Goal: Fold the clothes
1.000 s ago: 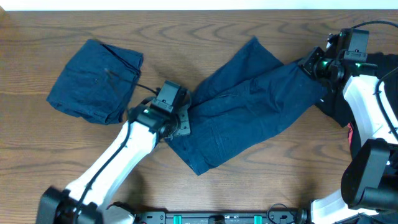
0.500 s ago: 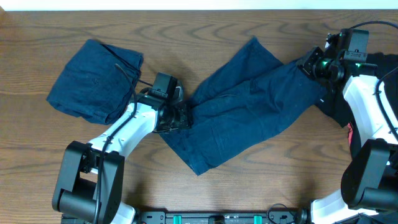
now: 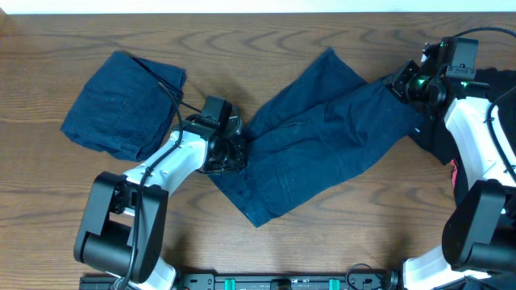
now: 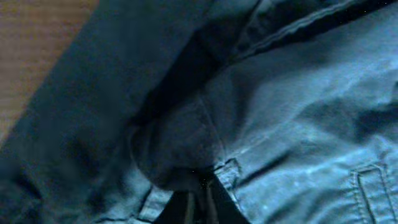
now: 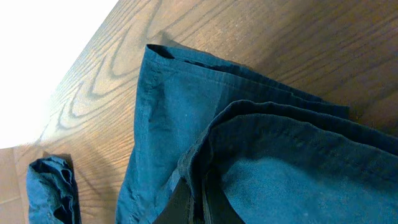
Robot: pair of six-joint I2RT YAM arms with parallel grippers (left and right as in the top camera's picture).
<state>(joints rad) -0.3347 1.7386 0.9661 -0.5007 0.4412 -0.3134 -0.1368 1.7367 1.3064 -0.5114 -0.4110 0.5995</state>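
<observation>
My right gripper is holding a layer of the shorts, and the lower leg's corner (image 3: 332, 63) (image 5: 160, 67) sticks out past that layer. It will move toward that corner, to the left in the overhead view, and release.
A pair of dark navy shorts (image 3: 322, 141) lies stretched across the middle of the table, partly folded lengthwise. My left gripper (image 3: 235, 153) is shut on the shorts' waistband end; the left wrist view shows the fabric (image 4: 280, 112) bunched at the fingertips (image 4: 198, 202). My right gripper (image 3: 401, 83) is shut on the shorts' far right end; the right wrist view shows layered edges of the shorts (image 5: 261, 155) pinched between the fingers (image 5: 200, 199). A second pair of navy shorts (image 3: 122, 105) lies folded at the left, also seen small in the right wrist view (image 5: 53, 190).
The wooden table (image 3: 242, 32) has a white edge along the back. Dark cloth (image 3: 431, 137) lies under my right arm at the right edge. A black cable (image 3: 165, 93) crosses the folded shorts.
My left gripper has moved down at the waistband end. The shorts and my right gripper have not moved.
</observation>
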